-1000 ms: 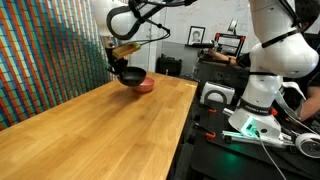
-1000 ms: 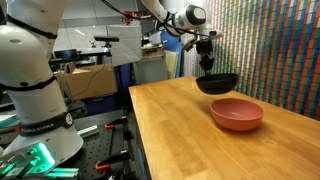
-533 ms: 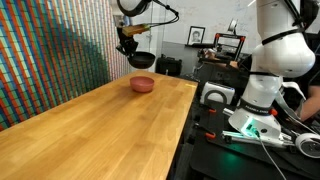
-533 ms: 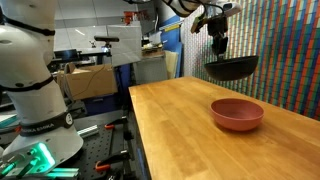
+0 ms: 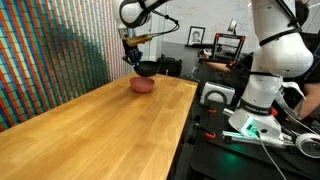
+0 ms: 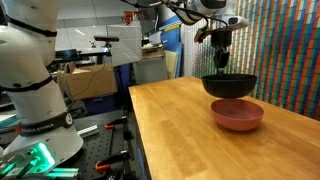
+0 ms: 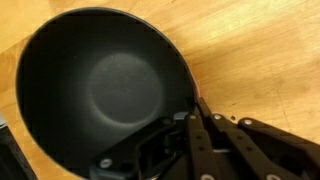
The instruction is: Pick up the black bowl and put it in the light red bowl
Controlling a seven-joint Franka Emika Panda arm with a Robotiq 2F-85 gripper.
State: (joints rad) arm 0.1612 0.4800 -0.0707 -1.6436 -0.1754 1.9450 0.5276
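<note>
My gripper should next go down slightly toward the light red bowl [image 6: 236, 116] and release the black bowl's rim, since the black bowl [image 6: 229, 86] already hangs directly above the light red bowl's opening.
My gripper [image 6: 220, 68] is shut on the rim of the black bowl [image 6: 229, 86] and holds it just above the light red bowl [image 6: 236, 116], which rests on the wooden table. In an exterior view the black bowl [image 5: 146, 68] hangs over the light red bowl [image 5: 143, 85] at the table's far end. In the wrist view the glossy black bowl [image 7: 100, 85] fills most of the frame, with the gripper fingers [image 7: 185, 125] clamped on its edge. Only a thin sliver of the light red bowl [image 7: 199, 96] shows beside it.
The long wooden table [image 5: 100, 130] [image 6: 200, 140] ends at a patterned wall [image 5: 40, 60]. The base of my white robot arm [image 5: 265, 60] [image 6: 30, 90] stands on a bench next to the table, among monitors and clutter.
The gripper lifted the black bowl up and over the light red bowl, then brought it partway back down. It now hangs low, right over the light red bowl.
</note>
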